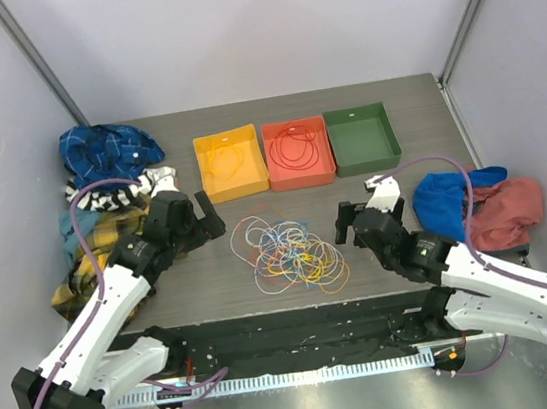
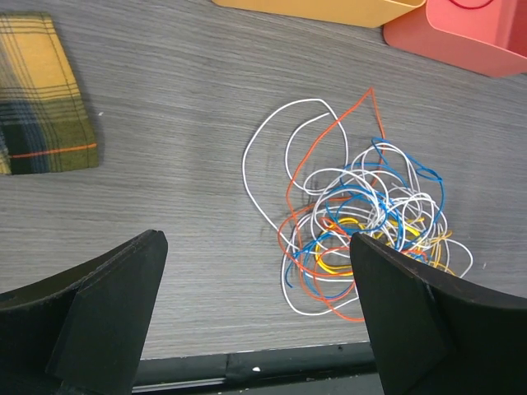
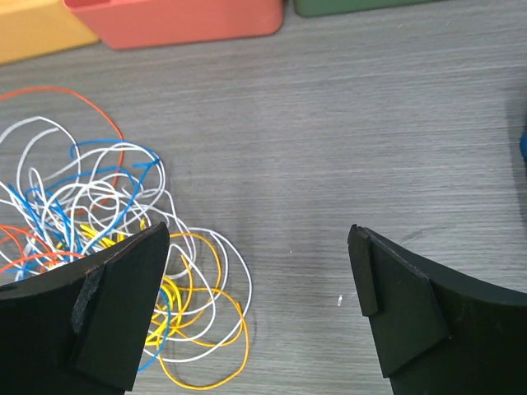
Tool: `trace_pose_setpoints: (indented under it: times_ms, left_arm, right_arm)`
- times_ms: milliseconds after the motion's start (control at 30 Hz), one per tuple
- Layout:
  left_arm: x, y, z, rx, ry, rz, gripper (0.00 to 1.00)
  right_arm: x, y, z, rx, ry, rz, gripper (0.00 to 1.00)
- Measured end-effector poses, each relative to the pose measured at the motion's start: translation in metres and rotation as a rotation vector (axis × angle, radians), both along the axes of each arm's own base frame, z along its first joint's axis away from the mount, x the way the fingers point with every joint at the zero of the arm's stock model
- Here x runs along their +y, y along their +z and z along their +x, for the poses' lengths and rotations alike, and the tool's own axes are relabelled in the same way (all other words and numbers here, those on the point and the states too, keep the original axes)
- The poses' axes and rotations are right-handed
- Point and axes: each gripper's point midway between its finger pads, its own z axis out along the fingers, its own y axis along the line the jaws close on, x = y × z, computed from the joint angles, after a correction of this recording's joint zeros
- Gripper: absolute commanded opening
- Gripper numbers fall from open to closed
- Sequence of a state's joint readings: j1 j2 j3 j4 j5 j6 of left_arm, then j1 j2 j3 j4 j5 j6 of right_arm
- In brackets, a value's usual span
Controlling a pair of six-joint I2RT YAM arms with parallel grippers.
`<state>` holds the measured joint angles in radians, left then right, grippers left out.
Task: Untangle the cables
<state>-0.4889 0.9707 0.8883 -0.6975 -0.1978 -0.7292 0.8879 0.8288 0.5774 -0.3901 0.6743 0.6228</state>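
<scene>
A blue cable lies over the yellow loops, so my right gripper comes to the left in the top view and down onto that blue piece [image 1: 318, 269] [image 3: 168, 309] next.
A tangled heap of thin cables [image 1: 288, 253], white, blue, orange, red and yellow loops, lies on the table's middle between the two arms. It shows in the left wrist view [image 2: 362, 214] and in the right wrist view [image 3: 99, 230]. My left gripper [image 1: 211, 216] is open and empty, above the table left of the heap; its fingers [image 2: 107, 304] stand wide apart. My right gripper [image 1: 354, 216] is open and empty, right of the heap; its left finger [image 3: 115, 304] hangs over the heap's edge. A yellow cable lies in the yellow tray [image 1: 231, 163], a red cable in the red tray [image 1: 298, 151].
An empty green tray [image 1: 362, 138] stands beside the red one at the back. Blue, striped and yellow plaid cloths [image 1: 110, 186] lie at the left; the plaid cloth shows in the left wrist view [image 2: 41, 99]. Blue and pink cloths [image 1: 485, 202] lie at the right.
</scene>
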Motion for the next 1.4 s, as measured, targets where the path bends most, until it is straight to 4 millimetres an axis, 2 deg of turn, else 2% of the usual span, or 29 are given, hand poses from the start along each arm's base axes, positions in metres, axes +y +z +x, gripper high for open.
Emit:
trace_pose_setpoints:
  times_ms: [133,233,300,367,400,600,900,967,1067,1333,1400]
  left_arm:
    - [-0.003,0.003,-0.001,-0.015,-0.012,-0.020,1.00]
    - [-0.002,0.007,-0.004,-0.035,-0.014,-0.034,1.00]
    - [-0.002,0.009,-0.005,-0.050,-0.016,-0.044,1.00]
    - [-0.002,0.006,-0.007,-0.047,-0.018,-0.048,1.00]
    - [-0.002,0.004,-0.008,-0.041,-0.018,-0.047,1.00]
    - [-0.004,-0.011,-0.014,0.003,-0.025,-0.056,1.00]
    - [-0.006,-0.010,-0.016,0.006,-0.033,-0.069,1.00]
    - [-0.006,-0.009,-0.016,-0.001,-0.034,-0.072,1.00]
    - [-0.005,-0.007,-0.017,-0.009,-0.033,-0.076,1.00]
    - [-0.004,-0.002,-0.017,-0.034,-0.029,-0.083,1.00]
    - [-0.004,-0.003,-0.017,-0.029,-0.029,-0.081,1.00]
  right_arm:
    - [0.004,-0.012,-0.001,0.038,0.017,-0.024,0.93]
    - [0.009,-0.019,-0.003,0.068,0.040,-0.031,0.82]
    - [0.013,-0.025,-0.005,0.092,0.054,-0.035,0.72]
    - [0.017,-0.034,-0.007,0.124,0.068,-0.043,0.64]
    - [0.019,-0.038,-0.008,0.140,0.076,-0.045,0.63]
    - [0.034,-0.063,-0.016,0.214,0.134,-0.033,0.62]
    - [0.053,-0.081,-0.020,0.274,0.195,-0.017,0.59]
    - [0.054,-0.083,-0.020,0.281,0.199,-0.018,0.65]
    - [0.054,-0.083,-0.020,0.279,0.196,-0.016,0.70]
    - [0.051,-0.060,-0.013,0.206,0.180,0.006,0.69]
    - [0.053,-0.058,-0.012,0.207,0.185,0.001,0.66]
